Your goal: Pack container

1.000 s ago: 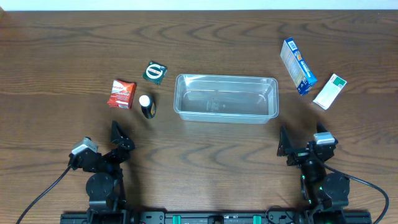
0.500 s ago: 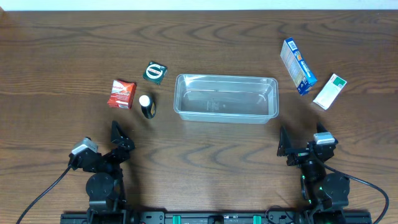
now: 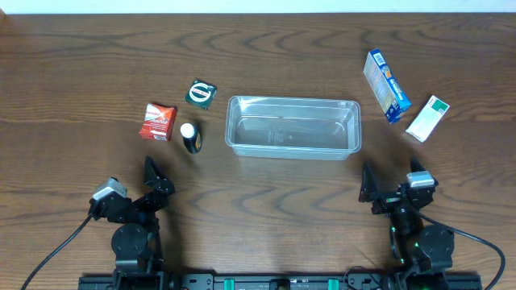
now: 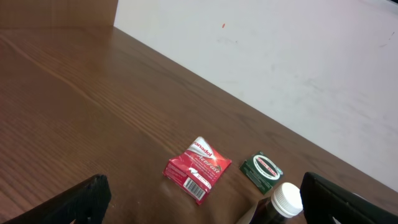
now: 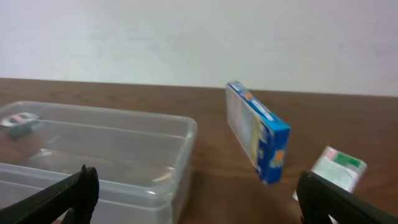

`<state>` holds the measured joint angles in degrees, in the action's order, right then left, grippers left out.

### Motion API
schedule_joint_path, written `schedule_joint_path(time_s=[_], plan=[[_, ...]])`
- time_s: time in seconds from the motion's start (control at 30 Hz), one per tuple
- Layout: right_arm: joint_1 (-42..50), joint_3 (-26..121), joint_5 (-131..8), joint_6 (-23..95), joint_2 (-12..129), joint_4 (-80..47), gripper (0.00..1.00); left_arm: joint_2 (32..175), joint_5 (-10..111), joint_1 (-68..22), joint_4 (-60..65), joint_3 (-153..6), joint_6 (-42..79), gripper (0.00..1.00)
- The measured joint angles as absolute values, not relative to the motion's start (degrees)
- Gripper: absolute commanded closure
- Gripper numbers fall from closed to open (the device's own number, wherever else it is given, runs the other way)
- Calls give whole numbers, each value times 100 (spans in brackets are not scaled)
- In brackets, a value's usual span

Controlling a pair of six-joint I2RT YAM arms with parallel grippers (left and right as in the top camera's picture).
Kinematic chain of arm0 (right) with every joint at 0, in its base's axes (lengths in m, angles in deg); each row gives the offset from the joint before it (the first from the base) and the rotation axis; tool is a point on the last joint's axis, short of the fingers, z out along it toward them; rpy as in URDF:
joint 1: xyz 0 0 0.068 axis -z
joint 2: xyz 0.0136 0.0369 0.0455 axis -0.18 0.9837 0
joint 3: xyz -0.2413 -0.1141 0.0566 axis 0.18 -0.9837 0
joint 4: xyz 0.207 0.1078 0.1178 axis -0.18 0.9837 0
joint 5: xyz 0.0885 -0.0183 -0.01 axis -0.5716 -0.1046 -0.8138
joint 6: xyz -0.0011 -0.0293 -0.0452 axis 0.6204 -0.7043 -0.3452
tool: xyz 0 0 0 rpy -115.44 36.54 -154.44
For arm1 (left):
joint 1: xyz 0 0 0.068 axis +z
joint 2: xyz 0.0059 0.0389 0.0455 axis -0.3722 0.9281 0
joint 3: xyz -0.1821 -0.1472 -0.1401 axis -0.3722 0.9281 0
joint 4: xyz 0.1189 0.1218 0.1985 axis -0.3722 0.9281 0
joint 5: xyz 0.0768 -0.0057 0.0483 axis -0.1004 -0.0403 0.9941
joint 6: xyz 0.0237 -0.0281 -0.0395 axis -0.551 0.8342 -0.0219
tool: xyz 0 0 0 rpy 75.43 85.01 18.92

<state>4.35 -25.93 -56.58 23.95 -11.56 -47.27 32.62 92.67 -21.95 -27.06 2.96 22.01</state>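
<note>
The blue box is standing upright. My right gripper will next reach outward to it, tip the open fingers down and bring them to either side of the blue box's narrow top edge (image 3: pixel 391 78) (image 5: pixel 255 104).
The clear plastic container (image 3: pixel 293 127) sits empty at the table's middle; its near corner shows in the right wrist view (image 5: pixel 93 155). My left gripper (image 3: pixel 153 184) is open and empty at the front left, well short of a red packet (image 3: pixel 158 121), a green packet (image 3: pixel 201 93) and a dark bottle with a white cap (image 3: pixel 190 137). The left wrist view shows the red packet (image 4: pixel 196 169), green packet (image 4: pixel 262 170) and bottle (image 4: pixel 283 202). My right gripper (image 3: pixel 385 192) is open and empty at the front right.
A blue box (image 3: pixel 386 85) and a white-and-green box (image 3: pixel 427 118) lie right of the container; both show in the right wrist view, the blue box (image 5: pixel 258 130) and the white-and-green box (image 5: pixel 333 171). A white wall borders the table's far edge.
</note>
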Motion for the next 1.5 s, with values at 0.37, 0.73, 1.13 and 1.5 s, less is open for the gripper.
schedule_joint_path(time_s=[0.37,0.73,1.13,1.5], plan=[[435,-1387,-6314,2183,151,-4635,1,3262,9269,-2195,-2708,296,2201,2],[435,3396,-6684,1543,4840,-2235,1,3262,9269,-2197,-2708,296,2183,2],[531,6126,-6100,242,7760,-421,1,3262,9267,-2195,-2706,296,2181,2],[1239,6132,-5521,-547,8597,-952,1,3262,9269,-2195,-2706,296,2179,2]])
